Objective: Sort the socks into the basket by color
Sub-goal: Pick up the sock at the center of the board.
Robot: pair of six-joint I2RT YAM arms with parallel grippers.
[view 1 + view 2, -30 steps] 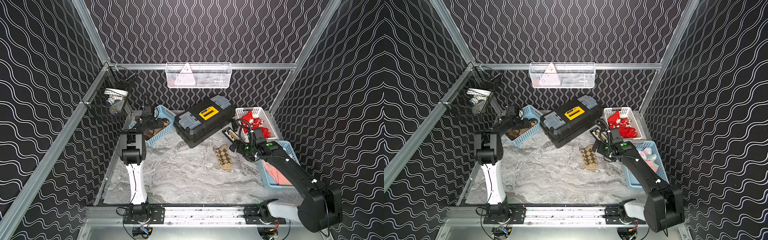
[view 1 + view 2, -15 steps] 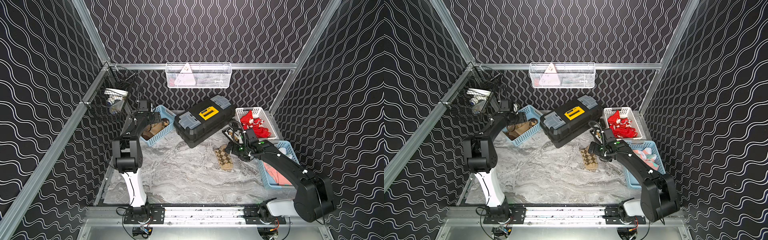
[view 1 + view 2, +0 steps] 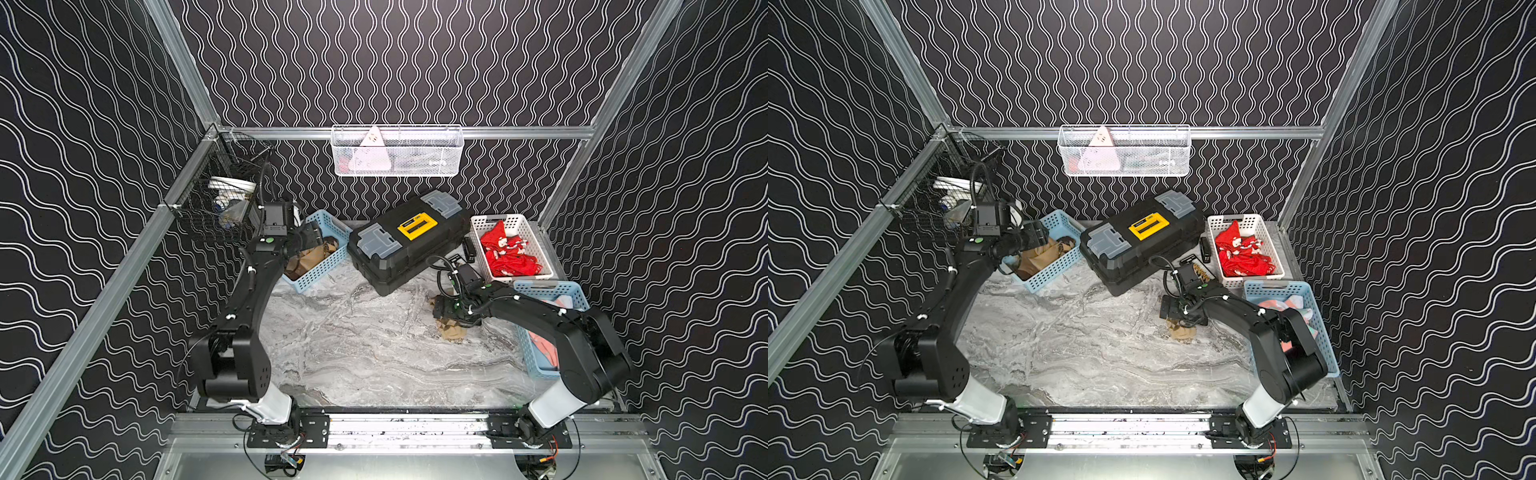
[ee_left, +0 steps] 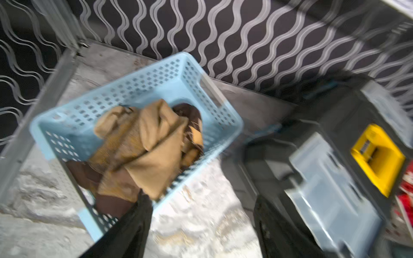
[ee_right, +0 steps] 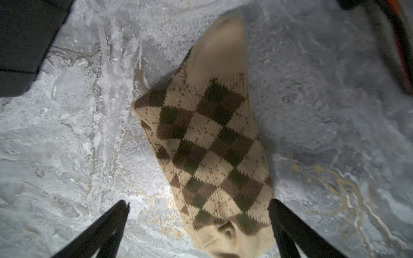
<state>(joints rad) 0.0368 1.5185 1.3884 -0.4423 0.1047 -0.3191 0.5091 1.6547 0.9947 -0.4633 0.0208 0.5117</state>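
My right gripper moves down onto the patterned fabric (image 5: 223, 204) beside the sock's cuff next, since the open fingers straddle the cuff, which lies below on the tabletop.
A tan-brown argyle sock (image 5: 210, 138) lies flat on the marble table (image 3: 353, 353), and its end shows in both top views (image 3: 451, 330) (image 3: 1179, 330). My right gripper (image 5: 199, 204) (image 3: 446, 309) is open low over it, and the sock's cuff end lies between the two fingers. My left gripper (image 4: 200, 198) (image 3: 309, 239) is open and empty above the near rim of a light blue basket (image 4: 138, 73). That basket holds tan and brown socks (image 4: 145, 143). Red socks (image 3: 509, 257) fill a white basket (image 3: 494, 218). Pink socks (image 3: 544, 349) lie in another blue basket (image 3: 544, 286).
A black toolbox with a yellow latch (image 3: 407, 245) stands at the back between the baskets. A small black case (image 3: 1196, 266) lies next to the white basket. A black wire basket (image 3: 216, 208) hangs on the left wall, and a white mesh one (image 3: 397, 151) on the back wall.
My right gripper has moved left and down onto the argyle sock. My left gripper's jaws have widened over the blue basket, and the left arm's elbow has swung left.
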